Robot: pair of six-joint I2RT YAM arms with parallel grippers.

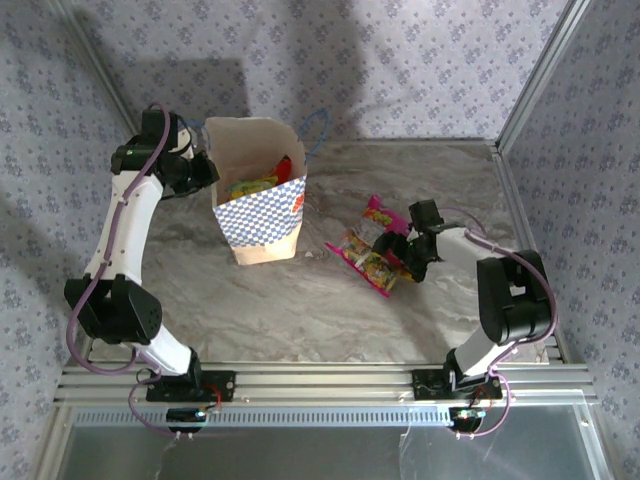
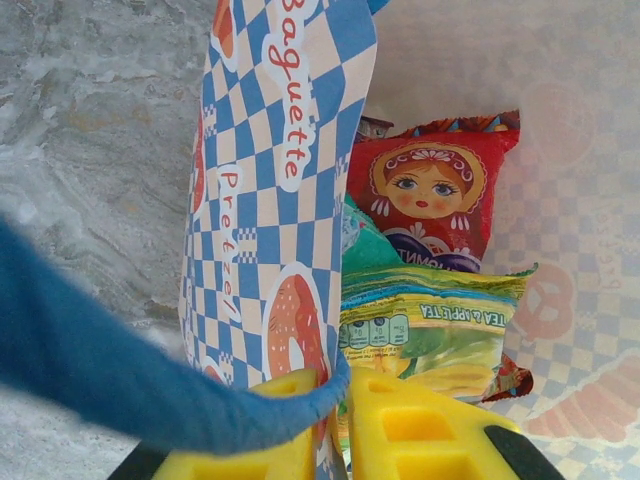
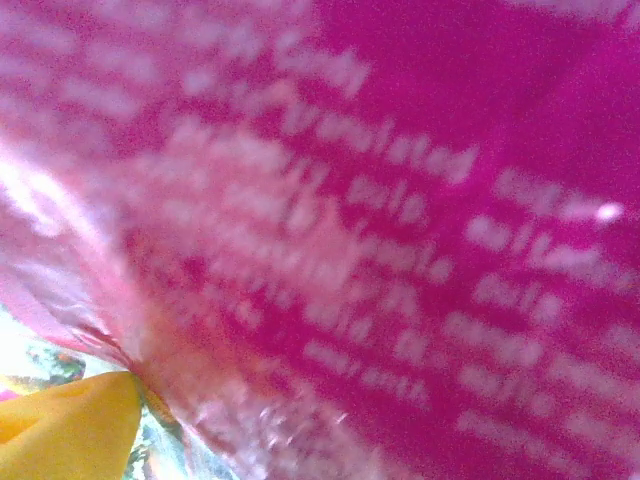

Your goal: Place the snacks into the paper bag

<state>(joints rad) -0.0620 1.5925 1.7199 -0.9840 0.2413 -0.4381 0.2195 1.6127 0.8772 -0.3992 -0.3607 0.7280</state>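
Observation:
My right gripper needs to move outward along the snacks first to get onto the magenta packet (image 1: 378, 214), because that packet is still lying loose outside the checked bag (image 1: 258, 205).
The checked paper bag (image 1: 258, 205) stands upright at the back left, mouth open. My left gripper (image 1: 203, 166) is shut on its left wall (image 2: 265, 200) near the rim, with the blue cord handle (image 2: 120, 370) draped over the yellow fingers (image 2: 420, 430). Inside lie a red snack packet (image 2: 435, 190), a teal one (image 2: 365, 245) and a green-yellow one (image 2: 430, 330). My right gripper (image 1: 393, 248) is low over the loose snacks on the table: a magenta packet (image 1: 378, 214) and a multicoloured one (image 1: 365, 262). The magenta packet (image 3: 400, 200) presses close to the right wrist camera. One yellow finger (image 3: 60, 435) shows far out at the left, so the jaws stand open.
The marble table (image 1: 300, 300) is bounded by patterned walls at the back and sides. A metal post (image 1: 530, 90) runs along the right edge. An aluminium rail (image 1: 320, 380) carries both arm bases at the near edge.

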